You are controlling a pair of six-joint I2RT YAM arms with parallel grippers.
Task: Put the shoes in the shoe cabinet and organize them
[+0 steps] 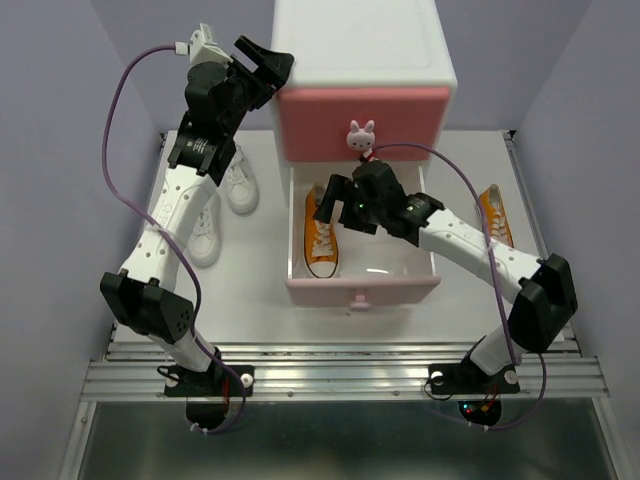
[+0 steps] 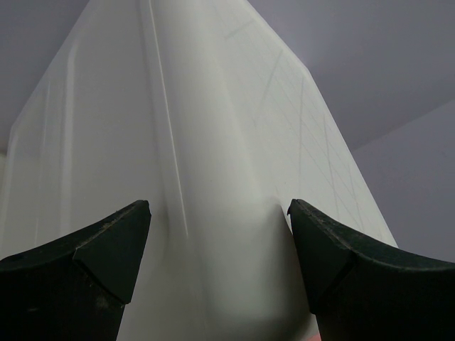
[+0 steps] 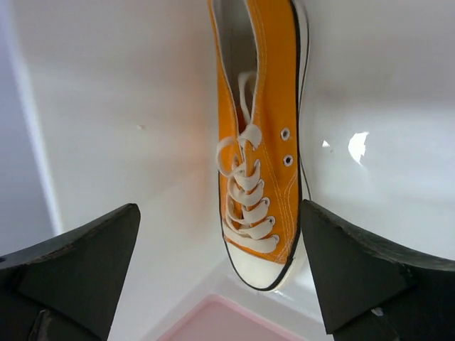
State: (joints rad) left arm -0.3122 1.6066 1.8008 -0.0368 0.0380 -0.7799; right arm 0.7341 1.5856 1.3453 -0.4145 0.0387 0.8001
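I will move my right gripper up, across the drawer and down onto the other orange shoe's laces, to its right in the top view.
The shoe cabinet (image 1: 362, 45) stands at the back, its lower drawer (image 1: 362, 287) pulled out toward me. One orange shoe (image 1: 322, 240) lies in the left half of that drawer, toe toward the pale pink front. My right gripper (image 1: 338, 205) hovers over it, open; in the right wrist view the orange shoe (image 3: 259, 142) lies loose between and below the spread fingers (image 3: 355, 270) of the right gripper (image 3: 220, 241). The other orange shoe (image 1: 495, 215) lies on the table to the right. Two white shoes (image 1: 240, 180) (image 1: 205, 235) lie to the left. My left gripper (image 1: 262, 65) is open at the cabinet's upper left corner (image 2: 213, 142).
The upper, darker pink drawer (image 1: 362, 118) is shut, its bunny knob (image 1: 361, 135) right behind my right wrist. The right half of the open drawer (image 1: 395, 255) holds nothing. Purple walls close in the white table (image 1: 260, 300) on both sides.
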